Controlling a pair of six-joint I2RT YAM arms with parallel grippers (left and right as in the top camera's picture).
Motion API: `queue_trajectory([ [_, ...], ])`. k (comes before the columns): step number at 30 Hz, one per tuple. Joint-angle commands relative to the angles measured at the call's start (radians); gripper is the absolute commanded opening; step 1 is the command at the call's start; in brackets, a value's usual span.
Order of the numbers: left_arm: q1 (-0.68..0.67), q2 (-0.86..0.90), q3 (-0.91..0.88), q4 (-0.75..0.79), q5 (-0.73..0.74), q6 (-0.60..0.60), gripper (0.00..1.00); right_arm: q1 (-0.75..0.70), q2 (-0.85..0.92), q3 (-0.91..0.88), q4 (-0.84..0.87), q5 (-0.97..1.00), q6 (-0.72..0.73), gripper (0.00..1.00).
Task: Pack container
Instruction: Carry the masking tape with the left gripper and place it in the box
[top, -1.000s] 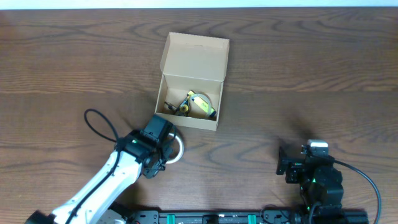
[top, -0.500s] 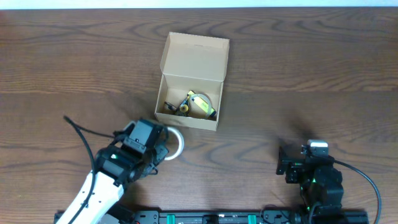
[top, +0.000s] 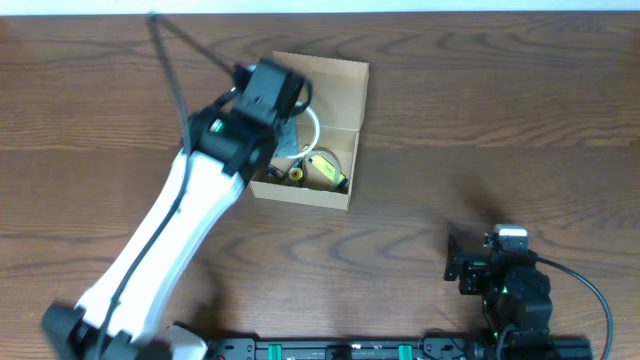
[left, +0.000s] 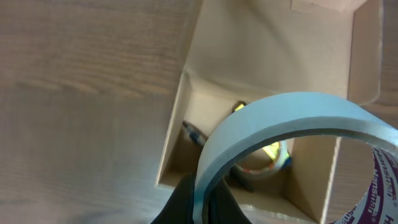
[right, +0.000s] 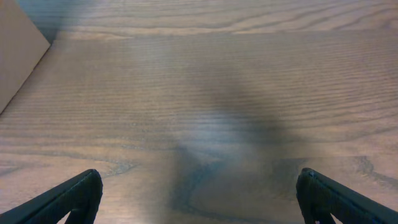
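My left gripper moves down into the box next and releases the white tape roll (top: 314, 126) onto the small dark items, since they lie below the gripper's fingers.
The tan cardboard container (top: 305, 192) stands open in the middle of the table, its flap lid (top: 335, 92) tilted back. A yellow-labelled tape roll (top: 325, 168) and small dark items lie inside. My left gripper (top: 293, 118) is shut on the rim of a white tape roll (top: 314, 126) and holds it over the box's opening. In the left wrist view the fingers (left: 202, 202) pinch the roll (left: 292, 115) above the box's inside (left: 186, 106), where the other roll (left: 267, 158) shows. My right gripper (top: 462, 265) is open and empty (right: 199, 199) above bare table.
The wooden table (top: 500, 120) surrounds the box. The left arm (top: 180, 220) stretches diagonally from the front edge to the box. A corner of the box (right: 15, 56) shows at the far left of the right wrist view.
My left arm has lifted the white tape roll from the table in front of the box and swung it up over the box's opening. The right arm has not moved.
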Motion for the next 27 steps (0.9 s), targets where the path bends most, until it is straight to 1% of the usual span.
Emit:
queue_trajectory([
  [1, 0.018, 0.097, 0.075, -0.035, -0.016, 0.069, 0.06, -0.006, -0.005, -0.002, -0.003, -0.004, -0.012, 0.99],
  [8, 0.044, 0.217, 0.092, -0.057, 0.052, 0.076, 0.06, -0.006, -0.005, -0.002, -0.003, -0.004, -0.012, 0.99],
  [27, 0.043, 0.407, 0.092, -0.051, 0.138, 0.076, 0.06, -0.006, -0.005, -0.002, -0.003, -0.004, -0.012, 0.99],
])
